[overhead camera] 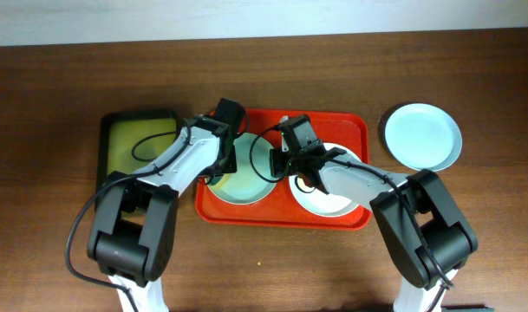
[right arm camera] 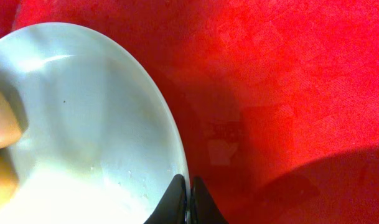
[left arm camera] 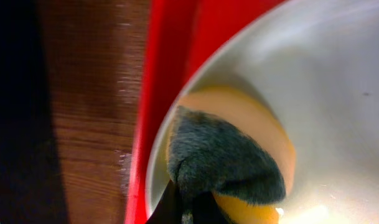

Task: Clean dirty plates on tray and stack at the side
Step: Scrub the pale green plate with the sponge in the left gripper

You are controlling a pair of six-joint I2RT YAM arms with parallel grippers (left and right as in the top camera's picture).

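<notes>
The clean mint-blue plate lies to the gripper's right in the overhead view, so next my right gripper needs to lift, carry the pale mint plate's rim over that clean plate and lower to release.
On the red tray lie a pale mint plate with a few specks and drops and a white plate. A third, clean mint-blue plate sits on the table to the right of the tray. My left gripper is shut on a yellow sponge with a dark scrub pad, pressed on the mint plate near its left rim. My right gripper is shut on that plate's right rim, jaws pinching the edge above the tray floor.
A smaller black-rimmed yellow-green tray sits left of the red tray. Brown wooden table surrounds both. The two arms reach in over the red tray's middle and hide part of both plates.
</notes>
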